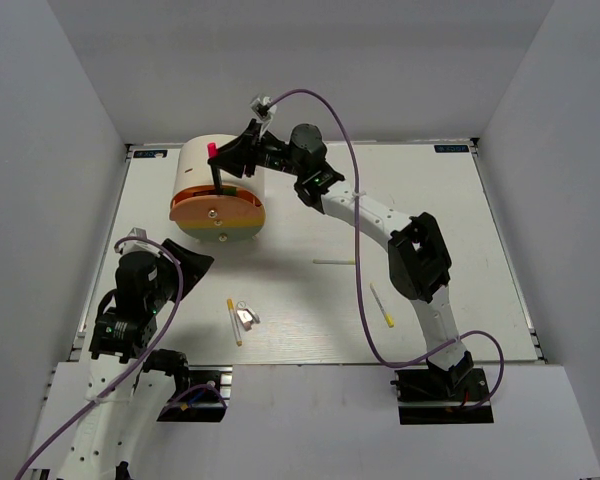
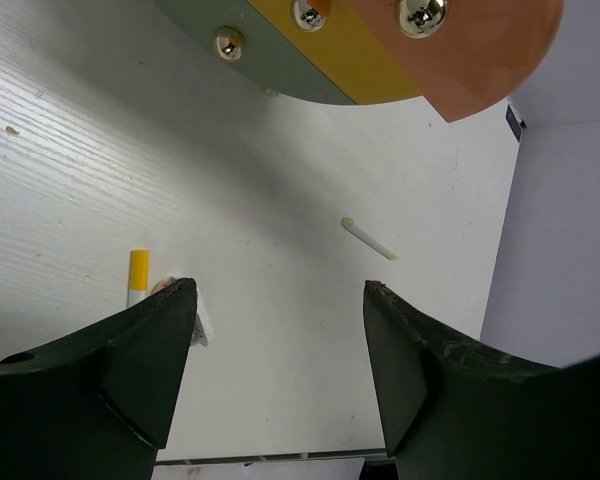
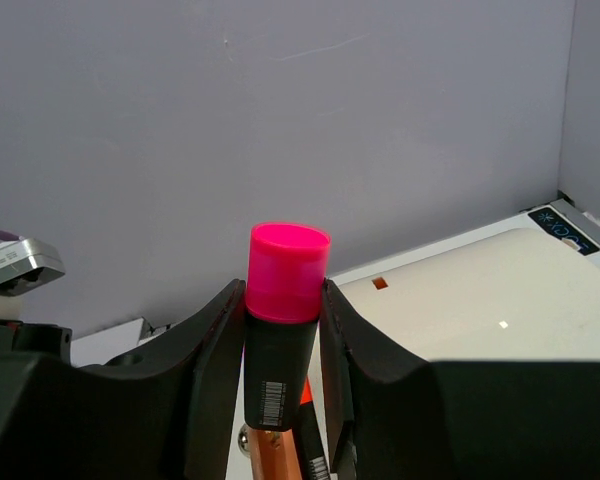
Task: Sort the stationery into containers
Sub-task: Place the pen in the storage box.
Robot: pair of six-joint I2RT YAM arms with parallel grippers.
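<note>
Another dark marker is already in the open orange top drawer [image 1: 220,210] [image 3: 298,447], so the robot's right gripper will next move down toward that drawer and let go of the black marker there.
My right gripper [image 1: 223,160] is shut on a black marker with a pink cap [image 1: 213,150], held upright over the cream cylindrical cabinet [image 1: 205,165]. The marker's lower end reaches the orange top drawer [image 1: 220,210]. In the right wrist view the pink cap [image 3: 288,272] stands between my fingers, with another dark marker [image 3: 315,440] below it. My left gripper [image 1: 188,262] is open and empty, high above the table in front of the cabinet. The left wrist view shows the orange [image 2: 480,50], yellow [image 2: 350,65] and pale green [image 2: 255,60] drawer fronts.
On the table lie a yellow and white stick [image 1: 233,320] next to a small clip [image 1: 246,317], a white stick [image 1: 334,262] and another yellow-tipped stick [image 1: 382,305]. The left wrist view shows the yellow stick [image 2: 138,275] and white stick [image 2: 368,239]. Grey walls enclose the table.
</note>
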